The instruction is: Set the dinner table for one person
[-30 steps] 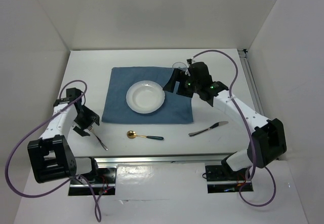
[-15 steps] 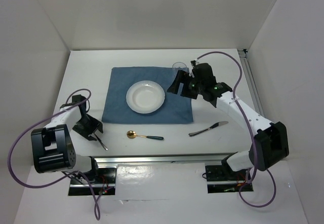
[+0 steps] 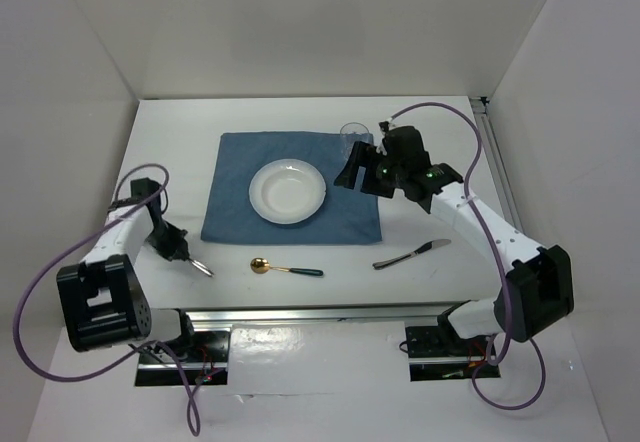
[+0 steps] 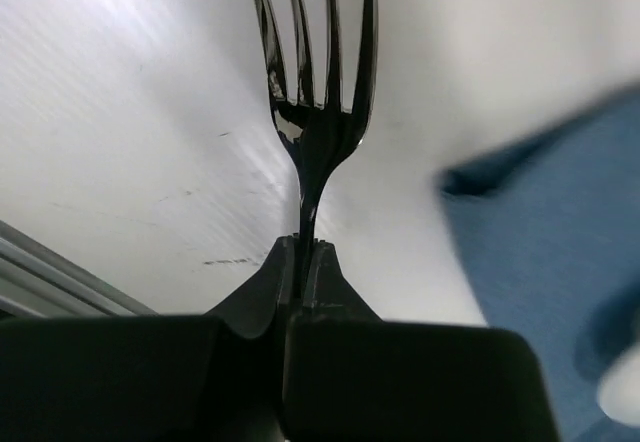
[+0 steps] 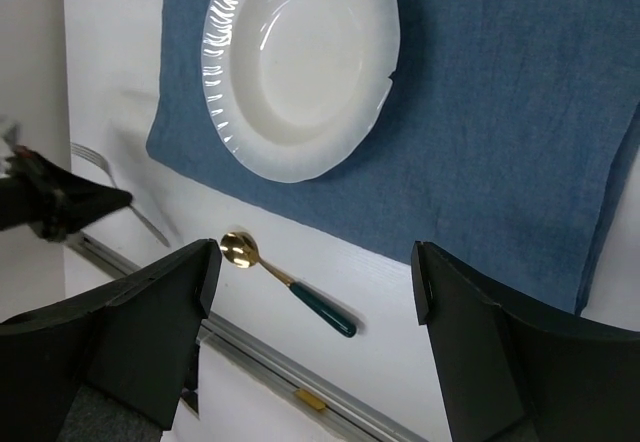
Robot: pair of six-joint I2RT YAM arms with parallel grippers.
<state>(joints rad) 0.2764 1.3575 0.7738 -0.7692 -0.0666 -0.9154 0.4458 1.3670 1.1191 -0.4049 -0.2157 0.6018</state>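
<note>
My left gripper swings outward and to the right in the top view next. It then releases the fork on the mat (image 3: 350, 217) beside the plate, where the mat lies bare.
My left gripper (image 3: 186, 254) is shut on the handle of a dark metal fork (image 3: 201, 266) near the front left of the dinner table (image 3: 180, 142). In the left wrist view the fork (image 4: 320, 112) sticks out past the closed jaws (image 4: 305, 254), tines forward over the table (image 4: 150, 112). A round white plate (image 3: 287, 191) lies on the blue cloth mat (image 3: 350, 217). My right gripper (image 3: 358, 174) hangs open over the mat's right side with nothing between its fingers (image 5: 315, 267). A clear glass (image 3: 352, 132) stands just behind it at the mat's back edge.
A gold spoon with a green handle (image 3: 285, 267) lies in front of the mat, and a knife (image 3: 412, 254) lies to its right. A metal rail (image 3: 320, 312) runs along the near edge. The right wrist view shows the plate (image 5: 300, 62), mat (image 5: 500, 112) and spoon (image 5: 290, 282).
My left gripper has closed on the fork, and the left arm has turned as it did so. My right gripper has drifted slightly to the right, still open.
</note>
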